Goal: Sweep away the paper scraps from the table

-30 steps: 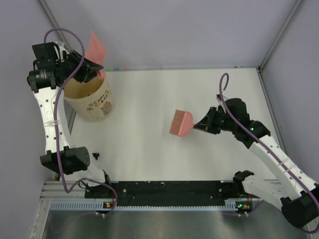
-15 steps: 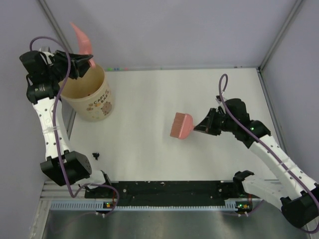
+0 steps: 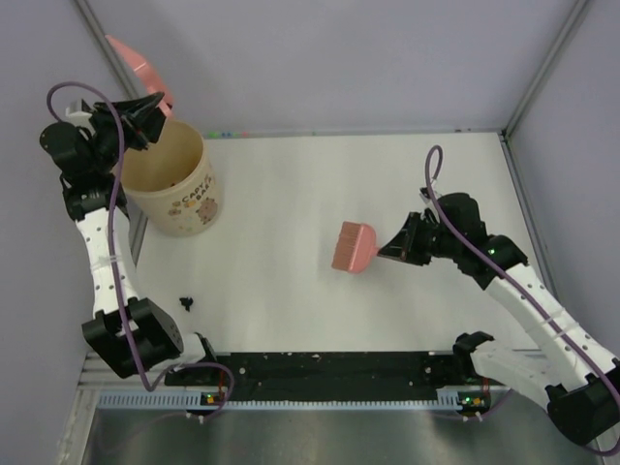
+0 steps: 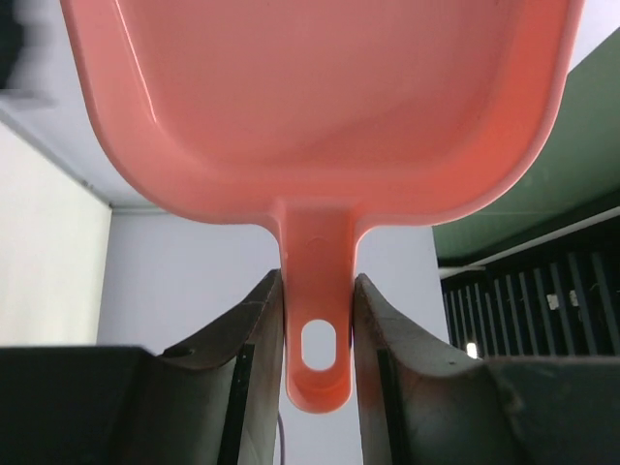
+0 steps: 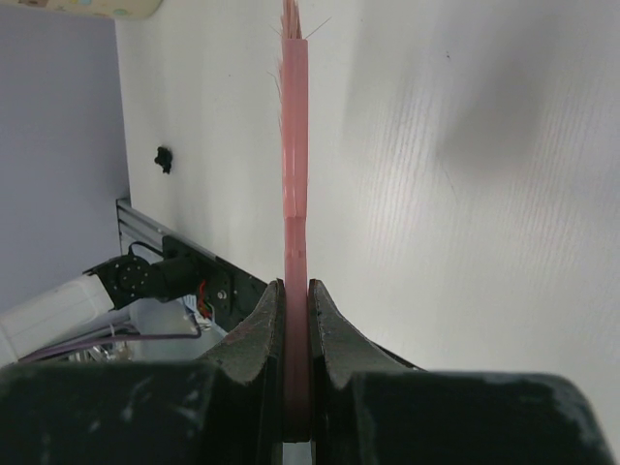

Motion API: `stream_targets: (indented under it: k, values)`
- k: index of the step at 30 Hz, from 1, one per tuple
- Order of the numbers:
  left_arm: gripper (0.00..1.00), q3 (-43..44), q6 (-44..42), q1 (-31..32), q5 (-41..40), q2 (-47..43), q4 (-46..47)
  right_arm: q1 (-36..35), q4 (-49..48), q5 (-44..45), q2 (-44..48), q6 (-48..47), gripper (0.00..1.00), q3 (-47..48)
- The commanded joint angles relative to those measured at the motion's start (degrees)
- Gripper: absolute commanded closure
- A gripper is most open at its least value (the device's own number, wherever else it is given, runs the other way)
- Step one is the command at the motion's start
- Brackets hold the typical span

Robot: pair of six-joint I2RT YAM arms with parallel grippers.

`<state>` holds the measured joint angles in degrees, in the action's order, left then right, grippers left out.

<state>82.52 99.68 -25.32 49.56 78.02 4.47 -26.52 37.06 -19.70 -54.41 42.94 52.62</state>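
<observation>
My left gripper will next go back down over the bare table between the scrap and the brush and let go of the dustpan (image 3: 136, 66). That bare spot is below my left gripper, toward the base.
My left gripper (image 3: 145, 108) is shut on the handle of the pink dustpan (image 3: 136, 66), raised and tipped above the rim of the beige waste bin (image 3: 184, 189) at the table's far left. In the left wrist view the dustpan (image 4: 320, 107) fills the top, its handle clamped between my fingers (image 4: 250, 349). My right gripper (image 3: 395, 244) is shut on a pink brush (image 3: 351, 247), held over the middle of the white table (image 3: 291, 184). One black paper scrap (image 3: 187, 302) lies near the front left; it also shows in the right wrist view (image 5: 163, 159).
A black strip (image 3: 329, 368) runs along the table's near edge. Grey-lilac walls with metal posts enclose the back and sides. The bin stands close to the left wall.
My left gripper has swung the dustpan up and leftward over the bin, tilting it further. The right arm and brush have barely moved.
</observation>
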Motion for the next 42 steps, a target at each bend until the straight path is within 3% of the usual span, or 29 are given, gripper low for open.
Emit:
stream_targets:
  k: [1, 5, 9, 13, 21, 25, 34, 42]
  values:
    - [1.00, -6.5, 14.3, -0.7, -3.2, -3.0, 24.8, -0.5, -0.8, -1.1, 1.7, -1.3, 1.00, 2.4]
    - [1.00, -10.6, 21.6, -0.6, -6.1, -2.8, 34.9, -0.5, -0.2, -1.0, 2.1, -1.9, 1.00, 2.4]
    - [1.00, -11.4, 21.7, -0.7, -7.3, -3.4, 35.6, -0.6, 0.4, -0.9, 3.1, -2.2, 1.00, 2.0]
    - [1.00, -8.7, 14.6, -0.7, -5.2, -4.5, 26.3, -0.5, 0.8, -0.7, 3.8, -2.5, 1.00, 2.0]
    - [1.00, 1.7, -8.2, -0.7, -2.9, -6.2, -6.5, -0.5, 1.0, -0.2, 4.7, -2.5, 1.00, 1.3]
    - [1.00, 5.6, -17.7, -0.6, -3.5, -6.6, -18.1, -0.5, 1.0, -0.3, 4.0, -2.4, 1.00, 1.4]
    - [1.00, 9.0, -34.4, 3.7, -9.0, -9.7, -35.9, -0.5, 0.0, -0.2, 1.8, -2.5, 1.00, 2.6]
    - [1.00, 2.2, -44.6, 13.5, -16.3, -16.0, -46.7, -0.5, -1.0, 4.7, 2.8, -0.9, 1.00, 2.7]
